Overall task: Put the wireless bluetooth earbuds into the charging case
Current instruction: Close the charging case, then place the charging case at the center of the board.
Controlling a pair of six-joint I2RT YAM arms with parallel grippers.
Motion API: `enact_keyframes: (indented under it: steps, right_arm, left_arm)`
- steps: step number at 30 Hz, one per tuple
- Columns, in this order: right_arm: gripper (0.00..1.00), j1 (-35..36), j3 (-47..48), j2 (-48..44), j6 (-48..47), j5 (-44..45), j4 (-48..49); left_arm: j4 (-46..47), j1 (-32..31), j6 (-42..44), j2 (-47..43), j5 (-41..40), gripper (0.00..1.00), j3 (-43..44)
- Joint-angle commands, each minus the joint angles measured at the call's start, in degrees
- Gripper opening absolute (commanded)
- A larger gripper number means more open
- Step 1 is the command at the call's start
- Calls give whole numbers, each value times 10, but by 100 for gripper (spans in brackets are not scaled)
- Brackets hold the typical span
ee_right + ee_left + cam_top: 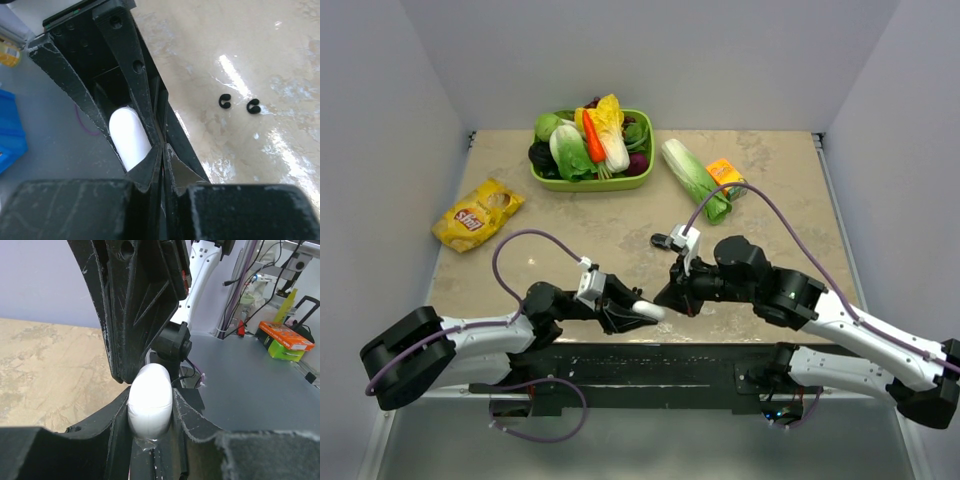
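Next, my left gripper moves outward, tips its fingers down and lowers the charging case (651, 311) in front of the green basket, where the table is bare.
My left gripper (642, 312) is shut on the white, oval charging case (651, 311) just above the table's near edge. The case (150, 400) is wedged between the two black fingers, and a seam line runs round its middle. My right gripper (674, 296) is shut, its tips pressed together right beside the case (129, 137); nothing shows between them. From the left wrist its black fingers (135, 305) loom directly over the case. Two small black earbuds (225, 101) (254, 106) lie side by side on the tabletop, beyond my right gripper (162, 150).
A green basket (590, 186) heaped with vegetables stands at the back centre. A loose leafy vegetable (695, 178) and a small orange pack (725, 175) lie to its right. A yellow crisp bag (477, 214) lies at the left.
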Motion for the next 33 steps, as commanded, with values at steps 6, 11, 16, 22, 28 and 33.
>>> enact_keyframes:
  steps: [6, 11, 16, 22, 28, 33]
  right_arm:
    - [30, 4, -83, -171, 95, 376, 55]
    - [36, 3, -110, -120, 100, 396, 56]
    - [37, 3, -151, -84, 108, 364, 101]
    - [40, 3, -178, -87, 104, 351, 130]
    - [45, 3, -178, -81, 98, 362, 125]
    - [47, 3, -178, -74, 93, 367, 125]
  left_arm:
    - [-30, 2, 43, -34, -187, 0, 27]
    - [-209, 77, -52, 13, -316, 0, 98]
    - [-307, 178, -148, 125, -343, 0, 164]
    - [-426, 198, -110, 264, -374, 0, 275]
    - [-451, 209, -106, 334, -419, 0, 310]
    - [-488, 219, -108, 376, -412, 12, 330]
